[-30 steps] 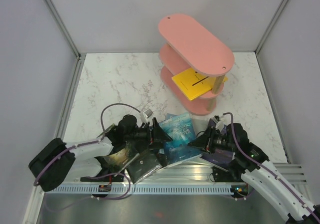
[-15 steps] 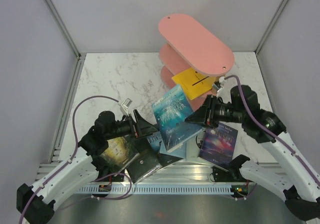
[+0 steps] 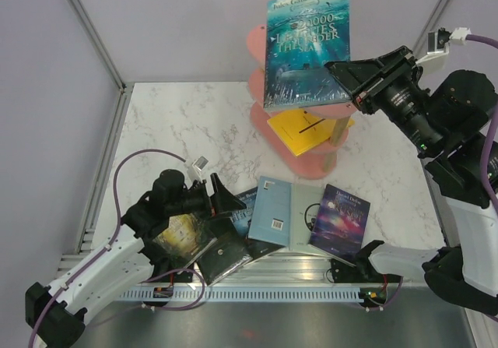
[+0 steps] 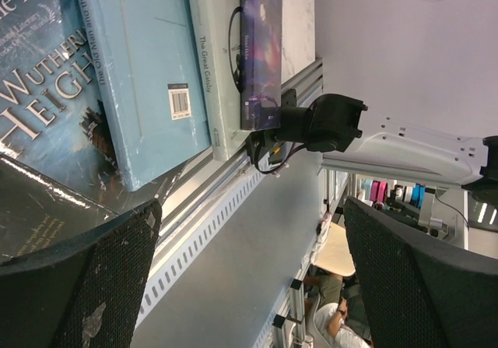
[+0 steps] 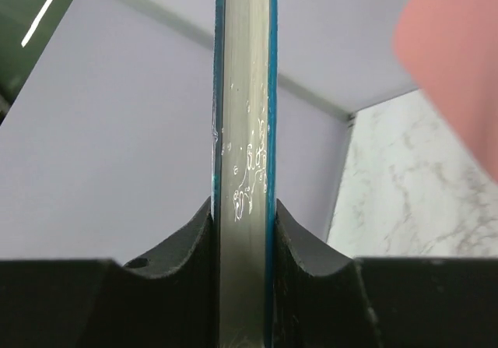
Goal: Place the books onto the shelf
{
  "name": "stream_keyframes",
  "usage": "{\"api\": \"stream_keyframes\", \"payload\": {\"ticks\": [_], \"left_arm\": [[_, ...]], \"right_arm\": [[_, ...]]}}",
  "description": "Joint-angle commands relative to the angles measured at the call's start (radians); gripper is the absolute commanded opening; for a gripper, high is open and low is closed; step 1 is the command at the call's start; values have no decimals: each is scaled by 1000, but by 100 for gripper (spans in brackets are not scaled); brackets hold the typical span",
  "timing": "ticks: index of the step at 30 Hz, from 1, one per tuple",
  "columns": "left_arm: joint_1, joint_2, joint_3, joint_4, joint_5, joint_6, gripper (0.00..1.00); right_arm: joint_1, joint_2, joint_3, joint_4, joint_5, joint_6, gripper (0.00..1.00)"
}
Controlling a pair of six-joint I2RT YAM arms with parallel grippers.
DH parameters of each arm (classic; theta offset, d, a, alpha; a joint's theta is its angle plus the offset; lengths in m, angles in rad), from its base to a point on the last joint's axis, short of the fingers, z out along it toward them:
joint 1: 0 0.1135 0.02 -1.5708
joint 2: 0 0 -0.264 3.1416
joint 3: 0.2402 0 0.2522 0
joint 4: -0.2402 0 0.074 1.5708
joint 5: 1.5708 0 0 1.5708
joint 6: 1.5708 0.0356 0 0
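Observation:
My right gripper moves down next, tilts the teal-blue book [image 3: 306,44] flatter and releases it onto the pink shelf's top board [image 3: 340,110], since that board lies below the gripper.
My right gripper [image 3: 342,75] is shut on a teal-blue book [image 3: 306,44] and holds it upright, high in front of the pink shelf [image 3: 310,164]. The right wrist view shows that book's edge [image 5: 243,169] clamped between both pads of the right gripper [image 5: 243,243]. A yellow book [image 3: 299,128] lies on the shelf's middle board. Low at the near left, my left gripper [image 3: 226,200] stands open over the remaining books, with nothing between its fingers [image 4: 78,286]. Those books include a pale blue one [image 3: 272,212], a purple galaxy one [image 3: 340,217], a dark grey one [image 3: 226,254] and a green-gold one [image 3: 183,235].
Pale walls enclose the marble table [image 3: 187,130] on three sides. A slotted metal rail [image 3: 264,290] runs along the near edge, just in front of the books. A blue book titled Wuthering Heights [image 4: 39,107] fills the left of the left wrist view.
My right arm has lifted the teal-blue book off the pile and swung it up in front of the shelf's top. The left arm has drawn back to the left.

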Motion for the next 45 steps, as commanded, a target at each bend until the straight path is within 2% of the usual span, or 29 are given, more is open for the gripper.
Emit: {"api": "stream_keyframes", "payload": {"ticks": [1,2,6,9,22,25,29,36,40,44,45], "left_arm": [[3,5,58,-4,-4,44,100],[3,8,61,-3,2,44,100],[3,19,90,-4,20,48,100],[3,32,106,-6,36,56,100],[3,7,127,-56,94,80,100],[3,-20,129,-87,94,94,100],[5,-41,135,-118,91,112,100],[14,-44,160,-153,92,155,100],[29,-47,164,-159,95,166,100],[42,-49,170,-162,97,174,100],[43,-50,170,-167,97,174,100]], "right_arm": [[-2,-3,38,48,359,38,0],[-2,-5,45,26,475,43,0],[-2,6,74,-47,687,96,0],[-2,29,80,-112,779,136,0],[-2,96,-96,-138,961,274,0],[-2,108,-142,-149,922,324,0],[-2,118,-222,-149,783,388,0],[3,72,-353,-95,677,380,0],[3,67,-388,-54,616,364,14],[10,73,-411,-21,576,364,20],[12,73,-419,-14,568,364,25]]}}
